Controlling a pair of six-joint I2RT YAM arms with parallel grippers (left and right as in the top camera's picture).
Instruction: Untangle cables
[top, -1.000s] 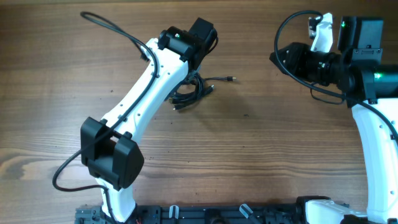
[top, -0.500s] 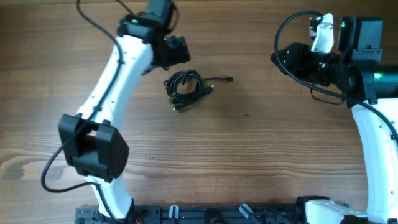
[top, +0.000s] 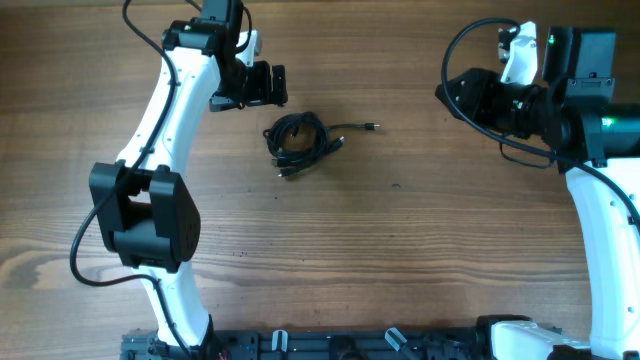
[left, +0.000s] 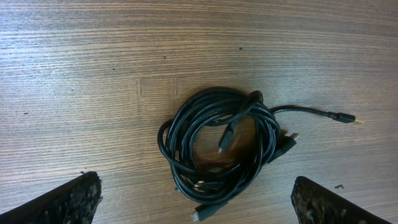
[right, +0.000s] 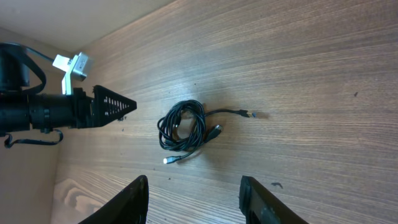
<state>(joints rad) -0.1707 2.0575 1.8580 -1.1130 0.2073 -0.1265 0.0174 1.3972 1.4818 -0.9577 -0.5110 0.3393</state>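
My left gripper moves down onto the coil's side nearest my open left gripper (top: 276, 135) (left: 178, 137) next, where the strands run bunched together, and closes.
A tangled coil of black cables (top: 296, 140) lies on the wooden table, with one loose end and plug (top: 371, 127) reaching right. It also shows in the left wrist view (left: 221, 146) and the right wrist view (right: 182, 127). My left gripper (top: 272, 85) is open and empty, raised up and to the left of the coil; its fingertips frame the coil in the left wrist view (left: 196, 198). My right gripper (top: 445, 93) is open and empty, far to the right of the coil, and its two fingers show in the right wrist view (right: 196, 199).
The wooden table (top: 400, 250) fills the overhead view. The left arm (top: 160, 130) crosses the left side of the table. A black rail (top: 330, 345) runs along the front edge. A pale wall (right: 62, 18) borders the table in the right wrist view.
My left arm has swung back and to the left, off the cable coil, which now lies uncovered. The coil and the right arm have not moved.
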